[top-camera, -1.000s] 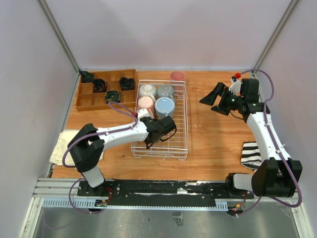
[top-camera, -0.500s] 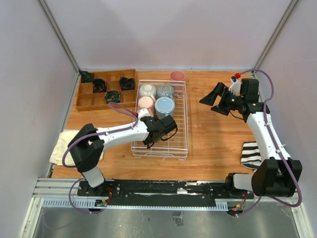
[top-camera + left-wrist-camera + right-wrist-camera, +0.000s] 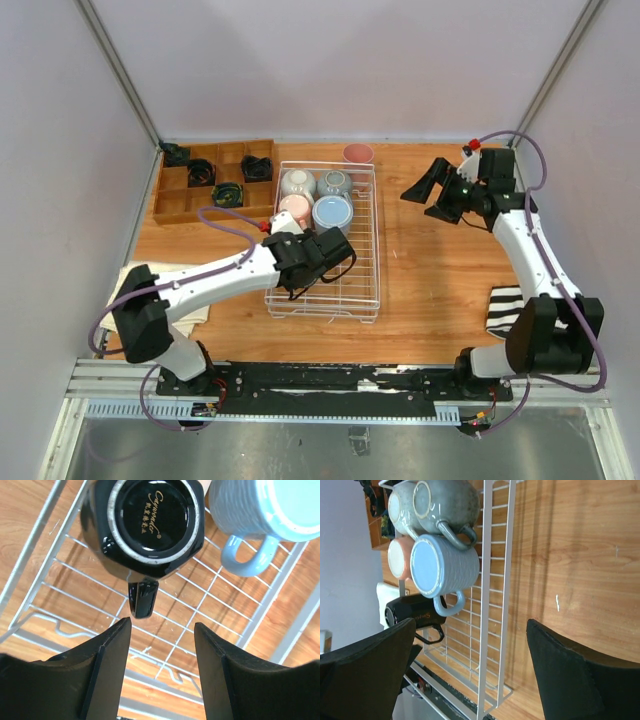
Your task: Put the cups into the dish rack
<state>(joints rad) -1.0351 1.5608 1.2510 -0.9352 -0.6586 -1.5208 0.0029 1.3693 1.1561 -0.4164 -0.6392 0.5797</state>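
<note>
The pink tumbler is outside the rack [image 3: 376, 250]. Next, my right gripper moves outward, left in the top view, and down onto the tumbler's near rim [image 3: 371, 154].
The white wire dish rack [image 3: 376, 250] holds several cups upside down: a white one [image 3: 297, 183], a grey-green one [image 3: 334, 182], a pale pink one [image 3: 294, 208] and a light blue one [image 3: 332, 214]. In the left wrist view a black mug [image 3: 150, 520] sits bottom-up on the rack wires [image 3: 210, 595], beside the light blue mug [image 3: 260, 510]. My left gripper [image 3: 162, 625] is open just in front of the mug's handle, holding nothing. A pink tumbler [image 3: 358, 153] stands outside the rack at the back. My right gripper [image 3: 425, 195] hangs open and empty over the table, right of the rack [image 3: 492, 580].
A brown wooden compartment tray [image 3: 170, 198] with black coiled objects lies at the back left. A pale cloth [image 3: 125, 290] lies by the left arm. A striped cloth [image 3: 505, 310] lies near the right arm's base. Bare wood shows between the rack and the right arm.
My left gripper has opened off the black mug's handle, leaving the mug in the rack, and the left arm has swung its elbow leftward. The right gripper has shifted slightly toward the back.
</note>
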